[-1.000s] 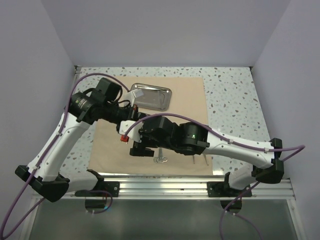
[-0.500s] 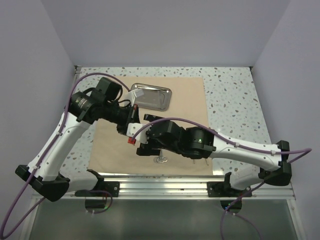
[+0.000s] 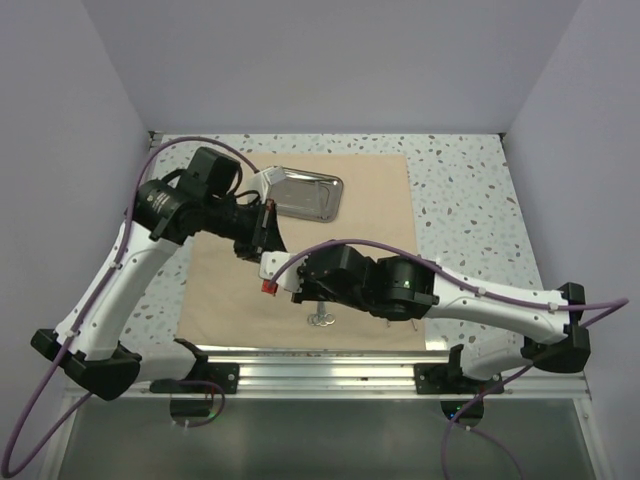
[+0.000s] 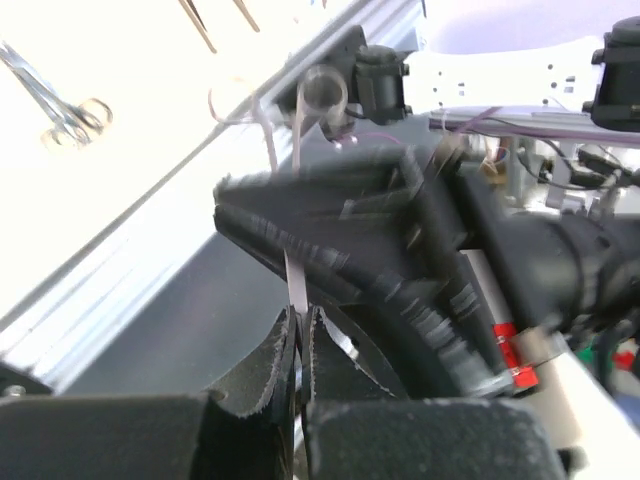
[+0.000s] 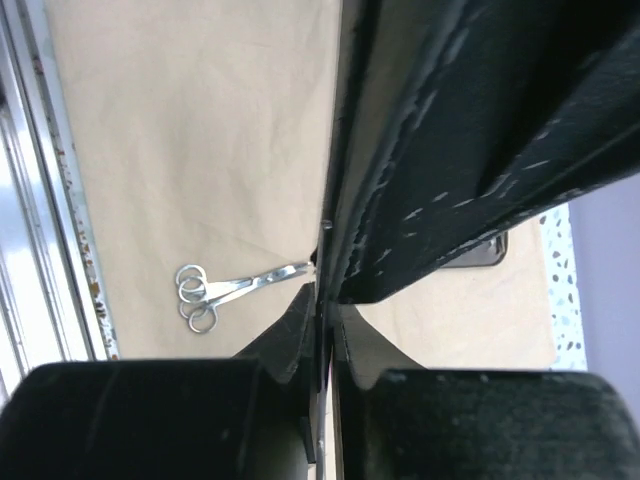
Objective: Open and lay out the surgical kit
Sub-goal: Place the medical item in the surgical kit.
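Observation:
My right gripper is holding the steel tool, and the small scissors already lie on the near part of the sheet. I need to turn my right gripper, lower it over those scissors and release the tool there.
The tan wrap sheet lies flat on the table, with the steel tray at its far edge. Small scissors rest on the sheet's near part. My left gripper hovers over the sheet, shut on a thin steel instrument. My right gripper meets it from the right, shut on the same thin strip. Its black fingers fill the left wrist view. Tweezer tips and the scissors show on the sheet there.
The speckled tabletop runs to grey walls on three sides. An aluminium rail lines the near edge, holding both arm bases. Purple cables loop over both arms above the sheet.
My right gripper has slid slightly right and gone from wide open to shut on the thin instrument. The left gripper stayed shut and shifted slightly.

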### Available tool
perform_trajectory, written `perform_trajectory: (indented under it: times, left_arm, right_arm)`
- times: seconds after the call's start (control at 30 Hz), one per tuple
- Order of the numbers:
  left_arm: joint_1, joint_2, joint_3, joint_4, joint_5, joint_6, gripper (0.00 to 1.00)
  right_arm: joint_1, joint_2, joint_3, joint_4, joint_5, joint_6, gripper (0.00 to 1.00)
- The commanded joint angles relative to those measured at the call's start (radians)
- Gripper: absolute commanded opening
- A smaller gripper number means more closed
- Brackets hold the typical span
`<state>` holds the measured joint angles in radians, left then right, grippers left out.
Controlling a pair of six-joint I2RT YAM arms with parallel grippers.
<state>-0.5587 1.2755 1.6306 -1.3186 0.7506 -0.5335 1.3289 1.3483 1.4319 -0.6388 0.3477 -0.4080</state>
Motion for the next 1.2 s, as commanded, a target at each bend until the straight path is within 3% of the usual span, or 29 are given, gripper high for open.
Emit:
perform_trajectory:
  times: [0.0,0.17,0.27,0.37,0.4,0.47,0.5,0.63,0.67,0.77,0.9,1.17]
  left_arm:
    - [-0.007,-0.005,0.038,0.001,0.046,0.004,0.0]
    - [-0.007,-0.008,0.037,0.001,0.024,0.001,0.0]
    - [-0.007,0.011,0.041,0.001,-0.061,-0.009,0.0]
    - [-0.007,0.047,0.072,0.002,-0.172,-0.025,0.32]
    - [-0.007,0.064,0.09,0.002,-0.216,-0.031,0.73]
    - [-0.006,0.117,0.162,0.004,-0.393,-0.042,0.93]
    - [-0.004,0.139,0.188,0.007,-0.498,-0.048,0.96]
    - [0.038,0.244,0.34,0.009,-0.747,-0.095,0.96]
    - [0.051,0.251,0.388,0.006,-0.816,-0.126,0.96]
    - [0.115,0.231,0.411,0.041,-0.971,-0.157,0.96]
    - [0.166,0.142,0.374,0.12,-1.15,-0.178,0.97]
    - [0.174,0.07,0.226,0.196,-1.179,-0.138,0.96]
  right_arm:
    - [0.0,0.029,0.054,0.018,0.01,0.005,0.0]
    - [0.0,0.003,0.05,0.001,0.031,0.005,0.0]
    - [-0.003,-0.046,0.041,-0.013,0.069,0.035,0.0]
    - [-0.007,-0.069,0.044,-0.025,0.097,0.107,0.0]
    - [-0.01,-0.075,0.045,-0.03,0.102,0.132,0.0]
    - [-0.022,-0.089,0.041,-0.038,0.117,0.214,0.0]
    - [-0.031,-0.093,0.033,-0.044,0.114,0.25,0.0]
    - [-0.105,-0.121,-0.037,-0.032,0.015,0.461,0.0]
    - [-0.161,-0.135,-0.085,0.0,-0.074,0.557,0.0]
    - [-0.3,-0.162,-0.168,0.111,-0.221,0.761,0.0]
    - [-0.395,-0.121,-0.292,0.26,-0.451,0.949,0.0]
    - [-0.428,0.123,-0.329,0.474,-0.647,1.202,0.0]
